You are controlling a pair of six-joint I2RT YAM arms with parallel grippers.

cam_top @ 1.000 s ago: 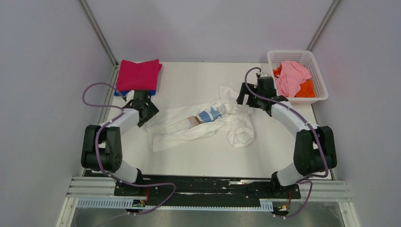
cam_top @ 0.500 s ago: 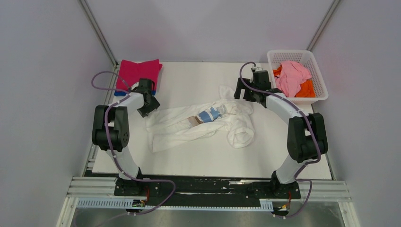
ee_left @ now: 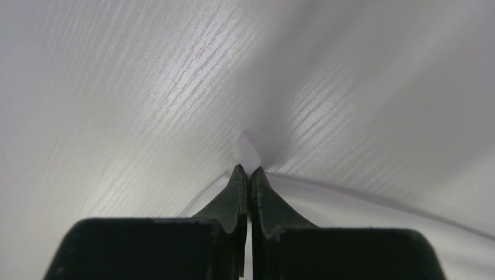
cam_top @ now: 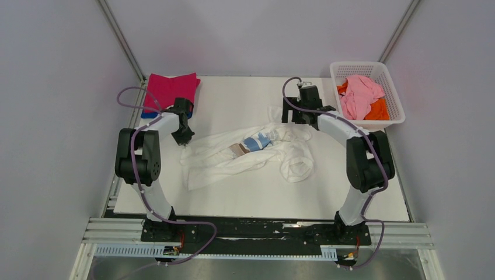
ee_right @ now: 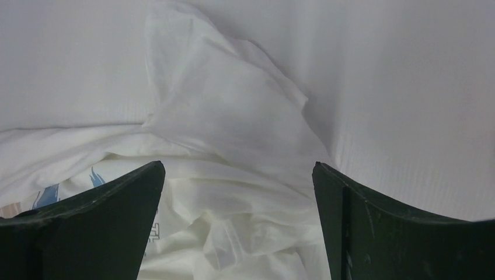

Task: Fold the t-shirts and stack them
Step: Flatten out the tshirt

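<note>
My right gripper drops down and left in the top view next, onto the far tip of the shirt's flap point(cam_top: 274, 112) point(ee_right: 178, 32), which sticks out past rumpled folds.
A crumpled white t-shirt point(cam_top: 251, 153) printed with blue and brown strokes lies mid-table. My left gripper point(cam_top: 185, 139) is at its left corner, jaws shut, with a small nub of white cloth point(ee_left: 247, 151) pinched at the tips point(ee_left: 249, 169). My right gripper point(cam_top: 293, 118) hovers over the shirt's back right part, jaws wide open, with rumpled white cloth point(ee_right: 233, 128) below and between the fingers point(ee_right: 117, 195). A folded magenta t-shirt point(cam_top: 170, 91) rests on a blue one point(cam_top: 149, 115) at the back left.
A white lattice basket point(cam_top: 394, 96) stands at the back right and holds a pale pink t-shirt point(cam_top: 359, 95) over an orange one point(cam_top: 380, 109). Grey walls close in on both sides. Both arm bases sit along the near rail.
My left gripper has closed at the white shirt's left corner. The right arm has swung back and to the left over the shirt, staying open.
</note>
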